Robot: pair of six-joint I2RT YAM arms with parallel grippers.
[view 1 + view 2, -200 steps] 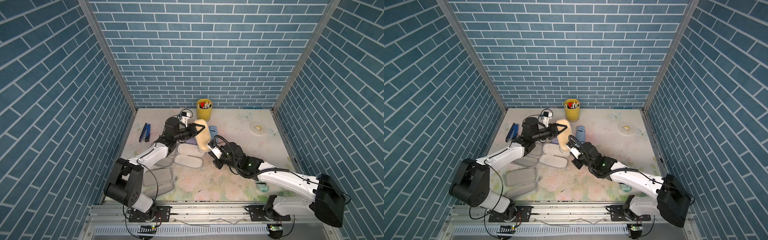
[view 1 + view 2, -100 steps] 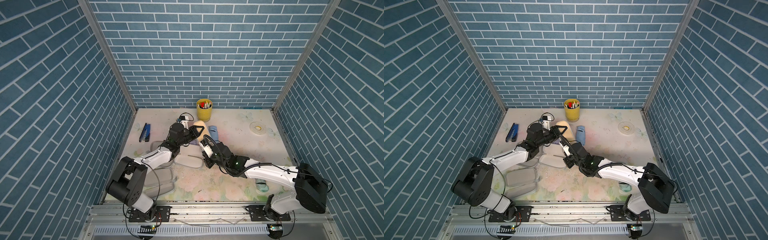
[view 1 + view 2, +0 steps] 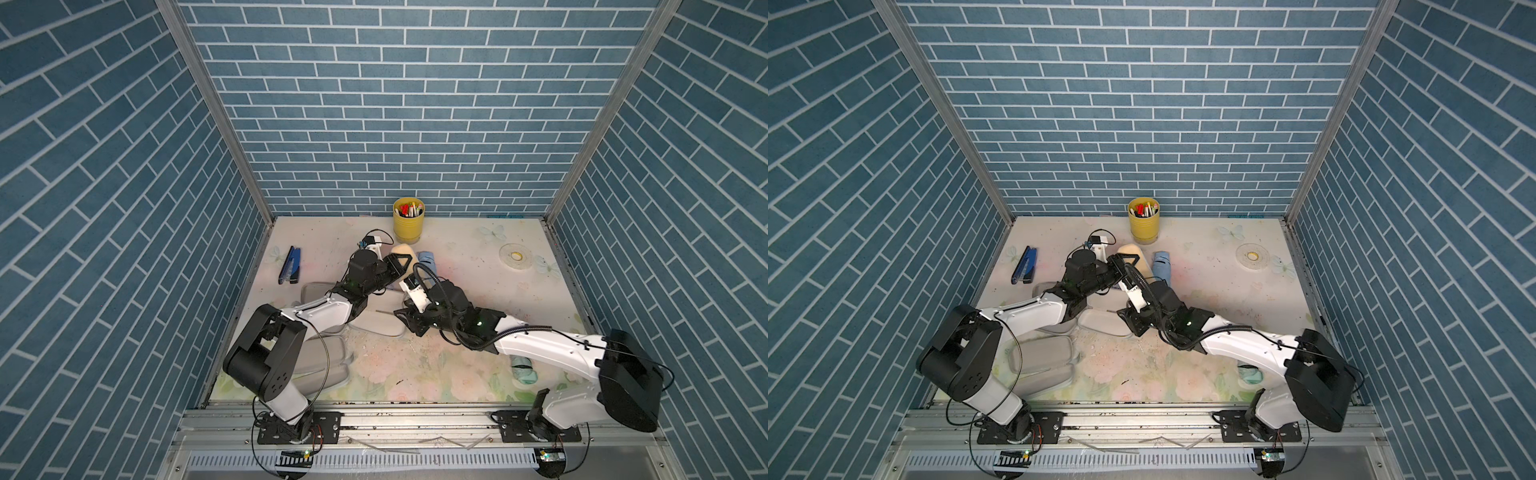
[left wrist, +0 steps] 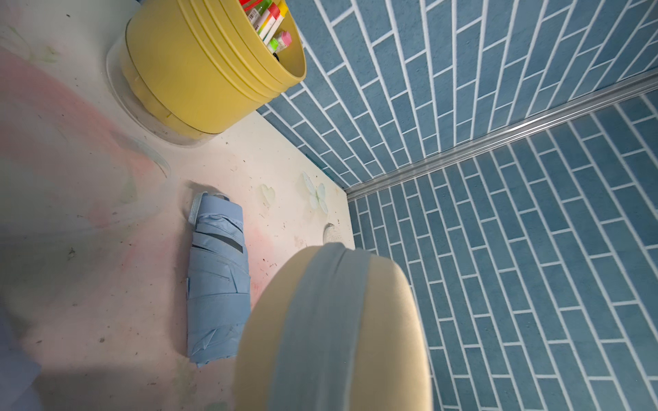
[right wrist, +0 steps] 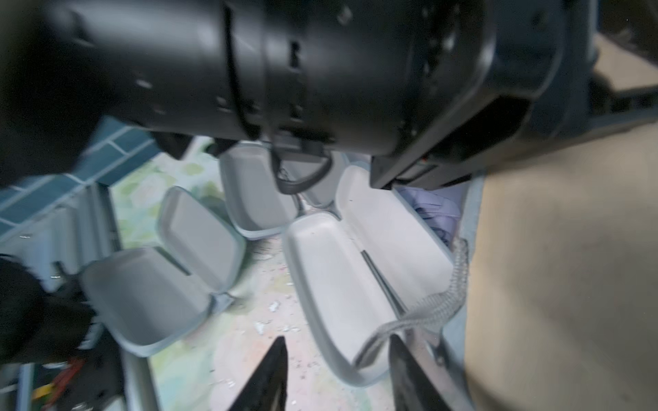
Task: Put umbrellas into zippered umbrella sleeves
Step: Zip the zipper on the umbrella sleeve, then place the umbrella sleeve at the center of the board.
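Observation:
The table past the light blue umbrella toward the mint green umbrella (image 3: 524,372) is clear, so the left gripper should next swing over there, lower the sleeve and release it.
My left gripper (image 3: 398,262) is shut on a closed tan case (image 3: 405,252) with a grey zipper band, which shows at the lower middle of the left wrist view (image 4: 331,338). A light blue umbrella (image 3: 428,261) lies on the table beside it (image 4: 217,284). My right gripper (image 5: 338,341) is open, its fingers in the air above an open grey-white case (image 5: 356,256), by the tan case's woven strap (image 5: 420,309). Something lilac, perhaps an umbrella (image 5: 434,213), shows past that case, under the left arm. In a top view the right gripper (image 3: 409,323) sits at that case's end (image 3: 380,325). A mint green umbrella (image 3: 524,372) lies under the right arm.
Two more open cases lie at the front left (image 3: 320,365) and under the left arm (image 3: 316,291). A yellow pen cup (image 3: 408,220) stands at the back wall. A dark blue stapler (image 3: 291,266) lies at the left and a tape roll (image 3: 516,256) at the back right.
The right gripper has moved slightly left, still close to the tan case, and its jaws have parted. The left gripper has kept its hold on the tan case.

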